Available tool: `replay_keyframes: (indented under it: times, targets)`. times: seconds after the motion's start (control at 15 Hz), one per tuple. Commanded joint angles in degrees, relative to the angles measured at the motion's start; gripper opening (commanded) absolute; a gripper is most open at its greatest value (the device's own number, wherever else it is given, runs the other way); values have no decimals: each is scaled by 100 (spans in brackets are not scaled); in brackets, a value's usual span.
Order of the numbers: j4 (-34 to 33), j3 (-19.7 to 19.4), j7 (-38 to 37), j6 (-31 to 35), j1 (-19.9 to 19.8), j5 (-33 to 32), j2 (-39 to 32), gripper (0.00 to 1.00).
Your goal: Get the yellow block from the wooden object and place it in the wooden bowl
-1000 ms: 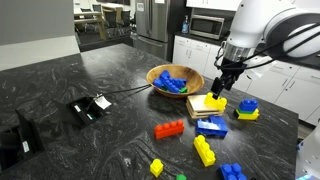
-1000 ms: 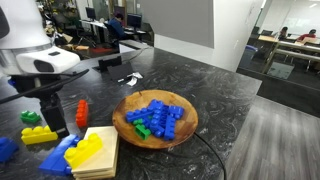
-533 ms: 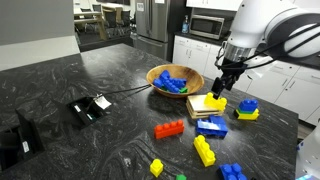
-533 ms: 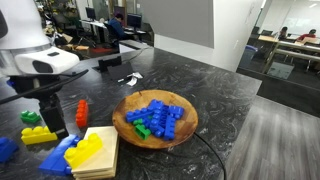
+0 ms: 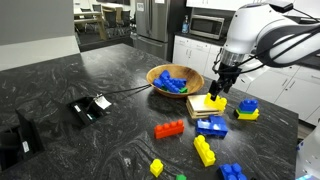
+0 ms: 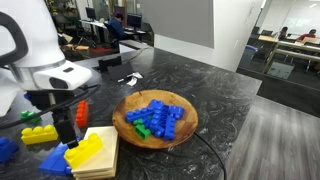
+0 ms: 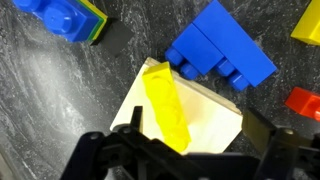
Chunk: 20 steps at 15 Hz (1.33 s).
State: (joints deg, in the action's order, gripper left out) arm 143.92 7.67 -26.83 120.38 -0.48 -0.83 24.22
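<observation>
I will next move my gripper down and to its left in the wrist view, because the yellow block (image 6: 84, 151) (image 7: 165, 105) lies that way, and close across its narrow width.
The yellow block (image 7: 165, 105) lies on the wooden object, a pale square slab (image 7: 212, 118), also seen in both exterior views (image 5: 214, 101) (image 6: 85, 150). The slab (image 5: 201, 104) (image 6: 103, 152) sits next to the round wooden bowl (image 5: 155, 74) (image 6: 186, 129), which holds several blue bricks and a green one. My gripper (image 7: 200, 130) is open and hovers just above the slab. One finger is beside the block and the other is past the slab's edge. It also shows in both exterior views (image 5: 219, 88) (image 6: 66, 132).
A blue brick (image 7: 220, 50) (image 5: 211, 126) touches the slab's edge. Around it lie a red brick (image 5: 168, 129), a yellow brick with a blue top (image 5: 246, 109), a longer yellow studded brick (image 5: 204, 150) and a black device with a cable (image 5: 90, 107).
The gripper has come down a little above the slab and the yellow block. The block, slab and bowl have not moved.
</observation>
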Motion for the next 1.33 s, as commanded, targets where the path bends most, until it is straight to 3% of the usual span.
replay_keyframes:
  times: [0.0, 0.47, 0.53, 0.6, 1.2, 1.27]
  targets:
    - [147, -122, 210, 359, -60, 30, -120, 100]
    - [410, -500, 585, 864, -41, 366, -377, 100]
    - [427, -521, 651, 886, -42, 420, -404, 75]
    - [447, -532, 680, 916, -51, 462, -412, 74]
    - [396, -541, 610, 788, -123, 424, -260, 10]
    - [391, -534, 595, 786, -128, 407, -248, 10]
